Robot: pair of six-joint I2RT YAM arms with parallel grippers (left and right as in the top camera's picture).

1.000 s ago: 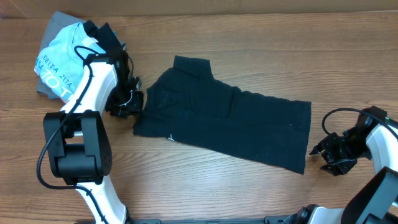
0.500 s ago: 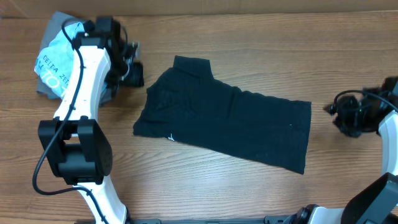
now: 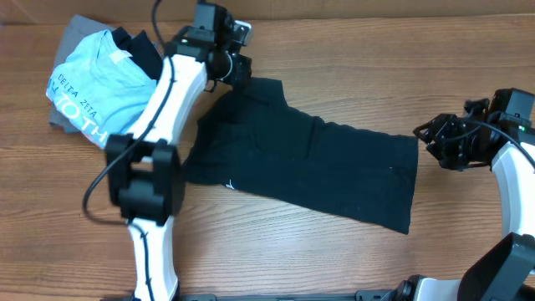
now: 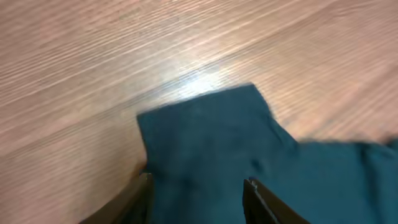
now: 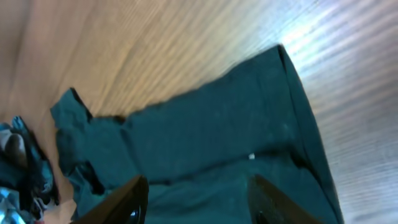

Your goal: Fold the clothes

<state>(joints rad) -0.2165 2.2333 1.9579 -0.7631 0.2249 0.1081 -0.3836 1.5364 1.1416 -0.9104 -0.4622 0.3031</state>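
Observation:
Next, my right gripper goes outward first, then down, and closes on the garment's edge by that corner (image 3: pixel 413 140) (image 5: pixel 279 57) at the garment's far end.
A dark garment (image 3: pixel 301 163) lies spread flat across the middle of the table. Its small upper flap (image 3: pixel 259 89) points to the back. My left gripper (image 3: pixel 236 67) is open and hovers just behind that flap; in the left wrist view the flap (image 4: pixel 211 137) lies between the open fingers (image 4: pixel 142 193). My right gripper (image 3: pixel 435 138) is open and empty, just right of the garment's right edge (image 3: pixel 414 180). The right wrist view looks along the garment (image 5: pixel 217 149).
A pile of clothes with a light blue printed shirt (image 3: pixel 88 79) on top sits at the back left corner. Bare wooden table (image 3: pixel 276 259) surrounds the garment.
My left gripper moved from the garment's left edge up and right to behind the upper flap. My right gripper moved up and left toward the garment's upper right corner.

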